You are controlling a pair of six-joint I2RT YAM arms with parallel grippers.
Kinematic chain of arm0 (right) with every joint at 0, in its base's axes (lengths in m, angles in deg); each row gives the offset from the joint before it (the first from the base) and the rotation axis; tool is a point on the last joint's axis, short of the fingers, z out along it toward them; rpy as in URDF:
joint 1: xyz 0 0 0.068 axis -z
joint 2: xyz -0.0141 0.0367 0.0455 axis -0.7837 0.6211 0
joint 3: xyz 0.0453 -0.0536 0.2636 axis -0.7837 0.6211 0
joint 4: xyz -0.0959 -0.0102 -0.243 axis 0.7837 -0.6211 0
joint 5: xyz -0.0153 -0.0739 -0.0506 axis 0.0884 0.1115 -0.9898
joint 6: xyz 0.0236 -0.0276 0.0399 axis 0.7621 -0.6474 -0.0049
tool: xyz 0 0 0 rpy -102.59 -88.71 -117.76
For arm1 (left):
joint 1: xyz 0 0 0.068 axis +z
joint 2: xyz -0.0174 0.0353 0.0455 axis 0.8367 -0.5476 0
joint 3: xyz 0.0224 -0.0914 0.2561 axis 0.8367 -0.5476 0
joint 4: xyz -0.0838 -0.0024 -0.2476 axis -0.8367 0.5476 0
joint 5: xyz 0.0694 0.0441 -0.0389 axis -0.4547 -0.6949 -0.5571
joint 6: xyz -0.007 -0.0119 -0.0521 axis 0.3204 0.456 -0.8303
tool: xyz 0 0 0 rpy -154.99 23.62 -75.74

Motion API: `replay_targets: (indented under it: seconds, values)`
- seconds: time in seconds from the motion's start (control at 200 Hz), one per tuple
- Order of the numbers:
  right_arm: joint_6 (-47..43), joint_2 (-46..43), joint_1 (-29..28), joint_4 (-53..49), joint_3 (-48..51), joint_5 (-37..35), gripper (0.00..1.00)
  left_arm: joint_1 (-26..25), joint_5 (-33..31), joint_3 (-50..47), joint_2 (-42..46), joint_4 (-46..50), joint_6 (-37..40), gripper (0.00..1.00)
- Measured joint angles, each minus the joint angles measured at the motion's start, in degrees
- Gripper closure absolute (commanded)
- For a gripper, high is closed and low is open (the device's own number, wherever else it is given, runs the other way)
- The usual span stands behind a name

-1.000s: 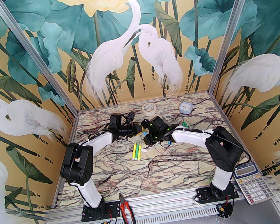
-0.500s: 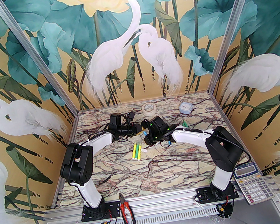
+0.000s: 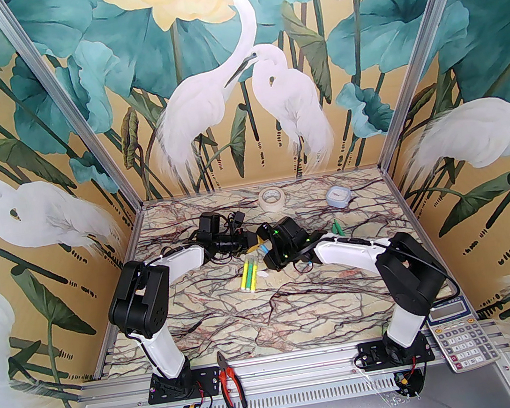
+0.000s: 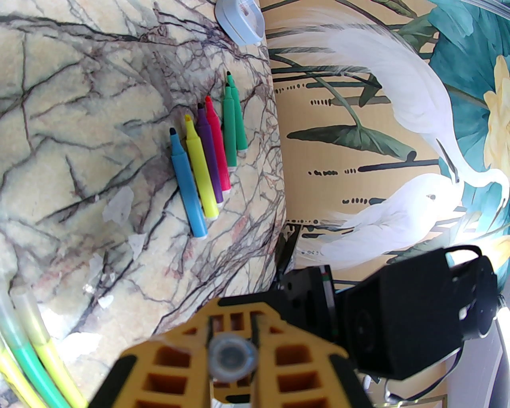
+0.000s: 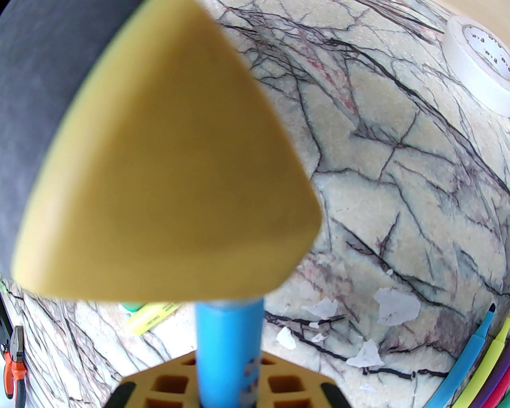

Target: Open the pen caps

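I will next pull my left gripper away from the blue body, tip it down and release the cap on the tabletop below, beside the capped pens.
A blue pen [image 5: 229, 342] is held between both grippers over the middle of the table. My right gripper [image 5: 229, 360] is shut on its blue body. My left gripper [image 4: 235, 314] is shut on the pale translucent pen cap [image 4: 233, 356], seen end-on between the yellow fingers [image 4: 167, 358]. In the top view the left gripper [image 3: 252, 247] and right gripper [image 3: 270, 254] meet tip to tip at the blue pen [image 3: 265, 247]. The left finger [image 5: 159, 159] hides the pen's capped end in the right wrist view.
Several uncapped pens [image 4: 207, 159] lie in a row at the right. Capped yellow-green pens [image 3: 249, 275] lie near centre, among pale translucent bits [image 5: 396, 305]. A tape roll [image 3: 271, 198] and small box [image 3: 338, 196] stand at the back. Pliers [image 3: 228, 382] and a calculator [image 3: 459, 333] sit on the near rail.
Both wrists have shifted slightly toward the near side, still joined at the blue pen. The right gripper has tightened a little on the pen body.
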Motion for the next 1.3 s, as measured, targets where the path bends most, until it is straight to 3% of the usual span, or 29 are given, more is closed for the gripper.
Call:
replay_targets:
  seconds: [0.27, 0.49, 0.735, 0.925, 1.301]
  values:
    - [-1.46, -0.85, -0.02, -6.1, 2.82, -0.02, 1.0, 7.17, -5.57, -0.07, 0.11, -1.62, -1.29, 0.99]
    - [-1.33, -0.87, -0.02, -6.51, 2.8, -3.26, 1.0, 6.67, -9.99, 1.57, 0.13, 6.58, 3.48, 0.98]
    - [3.39, 0.44, 0.96, -6.51, 1.86, -12.81, 1.0, 6.67, -22.45, 7.39, 1.16, 25.38, 15.13, 0.96]
    - [7.63, 2.54, 3.13, -6.84, 0.74, -18.78, 1.0, 6.47, -28.85, 8.44, 1.42, 34.23, 20.94, 0.94]
    - [11.96, 5.88, 5.31, -7.89, -0.68, -22.71, 1.0, 0.22, -41.48, 15.41, -5.22, 44.94, 26.14, 0.93]
